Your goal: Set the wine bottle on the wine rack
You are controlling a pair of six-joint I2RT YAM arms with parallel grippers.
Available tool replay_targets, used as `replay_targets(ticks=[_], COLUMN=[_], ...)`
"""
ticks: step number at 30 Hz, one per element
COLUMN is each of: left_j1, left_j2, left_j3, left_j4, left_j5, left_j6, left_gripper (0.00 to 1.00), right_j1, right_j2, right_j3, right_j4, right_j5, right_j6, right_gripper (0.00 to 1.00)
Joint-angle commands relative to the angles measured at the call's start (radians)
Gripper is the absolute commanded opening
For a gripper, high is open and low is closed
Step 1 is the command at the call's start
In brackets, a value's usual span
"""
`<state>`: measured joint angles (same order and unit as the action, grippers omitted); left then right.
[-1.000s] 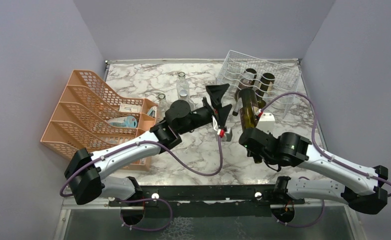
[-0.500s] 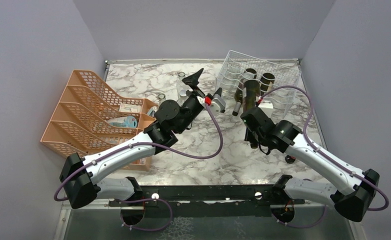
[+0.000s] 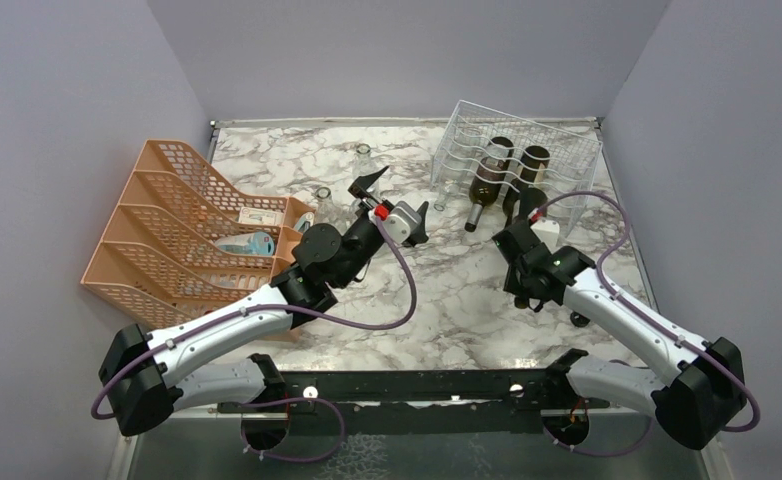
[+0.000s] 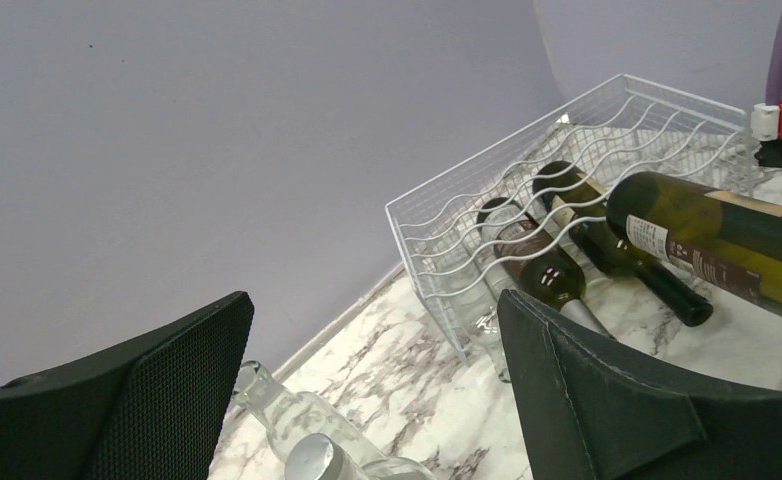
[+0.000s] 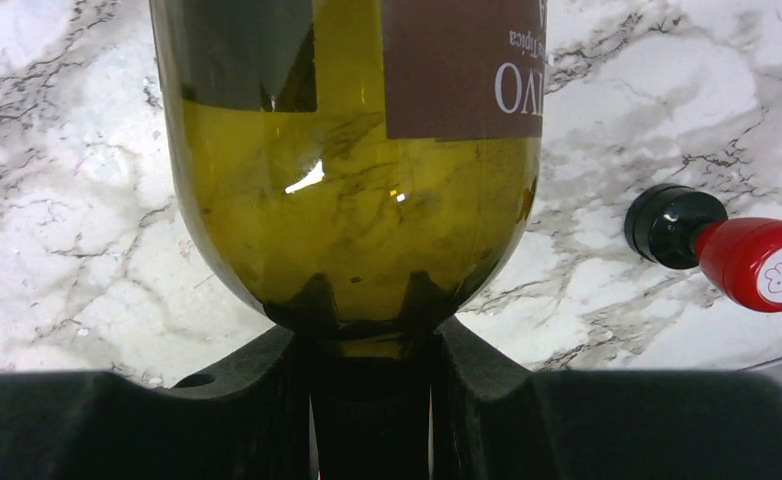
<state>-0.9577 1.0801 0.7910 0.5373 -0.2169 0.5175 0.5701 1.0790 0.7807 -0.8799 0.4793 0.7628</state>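
I will next lower my right gripper outward and to the right in the top view and free the green bottle in the rack's empty end (image 3: 568, 170), as dark bottles lie beside it.
My right gripper (image 3: 520, 234) (image 5: 372, 335) is shut on the neck of a green wine bottle (image 5: 352, 200) with a brown label. The bottle lies nearly level above the marble, base toward the rack; it also shows in the left wrist view (image 4: 712, 245). The silvery-white wire wine rack (image 3: 567, 150) (image 4: 447, 215) stands at the back right. Two dark bottles (image 3: 488, 172) (image 4: 542, 275) rest in its cradles, necks sticking out the front. My left gripper (image 3: 392, 202) (image 4: 372, 310) is open and empty, left of the rack.
An orange mesh organizer (image 3: 182, 215) stands at the left. Two clear glass bottles (image 3: 365, 166) (image 4: 267, 400) stand near my left gripper. A red and black stopper (image 5: 737, 255) lies on the marble by the held bottle. Purple walls enclose the table.
My right arm has carried the bottle back toward the rack and tipped it nearly level. My left arm has drawn back to the left, its jaws still open.
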Motion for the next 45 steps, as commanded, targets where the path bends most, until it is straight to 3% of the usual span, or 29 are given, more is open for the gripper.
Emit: replay_targets(ticks=[1,10,20,45], left_j1=[-0.003,-0.002,-0.003,-0.002], left_j2=[-0.033,-0.051,-0.072,-0.152], left_j3=[-0.022,-0.038,-0.045,-0.067], left_j4=[0.035,0.029,0.017,-0.04], left_j5=[0.047,0.065,0.071,0.08], left_j6=[-0.047,-0.049,-0.08,-0.147], left_gripper=[0.99,0.99,0.99,0.99], right_j1=[-0.039,-0.077,-0.163,-0.429], right_j2=[-0.034,-0.034,0.038,0.355], right_j3=[-0.024,-0.094,-0.095,-0.014], right_j4=[0.124,0.161,0.279,0.745], right_j5=[0.026,0.02,-0.06,-0.113], right_j6=[0.039,0.058,-0.026,-0.347], right_gripper=[0.01,0.01,0.01,0.01])
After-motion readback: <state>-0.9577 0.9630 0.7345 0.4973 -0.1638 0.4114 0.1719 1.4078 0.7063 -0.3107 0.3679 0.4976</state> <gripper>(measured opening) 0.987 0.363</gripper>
